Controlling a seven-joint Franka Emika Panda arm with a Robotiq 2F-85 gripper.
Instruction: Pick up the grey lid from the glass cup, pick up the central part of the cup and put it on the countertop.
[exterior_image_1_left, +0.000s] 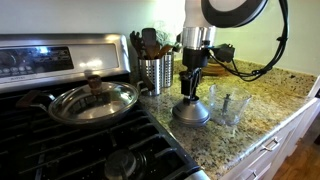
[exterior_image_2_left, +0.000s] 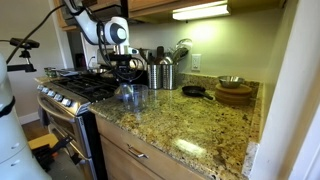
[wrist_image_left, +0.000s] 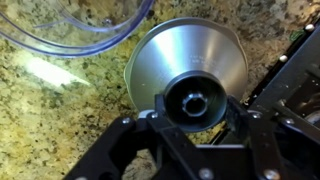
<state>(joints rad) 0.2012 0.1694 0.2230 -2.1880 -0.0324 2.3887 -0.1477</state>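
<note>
The lid's rim is still slightly above the countertop beside the cup (exterior_image_1_left: 229, 106), so my gripper should next lower the lid the last little bit and only then open its fingers to let go of the lid's knob (exterior_image_1_left: 191, 99).
The grey lid (exterior_image_1_left: 190, 111) hangs slightly above the countertop (exterior_image_1_left: 270, 100), rim down, just beside the glass cup (exterior_image_1_left: 229, 106). My gripper (exterior_image_1_left: 190, 92) is straight above it, its fingers closed on the lid's knob (wrist_image_left: 195, 100). In the wrist view the lid's flared dome (wrist_image_left: 180, 50) fills the middle and the cup's clear rim (wrist_image_left: 70, 45) curves at the upper left. A thin dark stem (exterior_image_1_left: 228, 100), the central part, shows faintly inside the cup. The gripper also shows in an exterior view (exterior_image_2_left: 125, 72).
A ribbed steel utensil holder (exterior_image_1_left: 156, 72) stands behind the lid. A pan with a glass lid (exterior_image_1_left: 93, 101) sits on the black gas stove (exterior_image_1_left: 60, 140). A skillet (exterior_image_2_left: 196, 91) and wooden bowls (exterior_image_2_left: 234, 93) are farther along the countertop.
</note>
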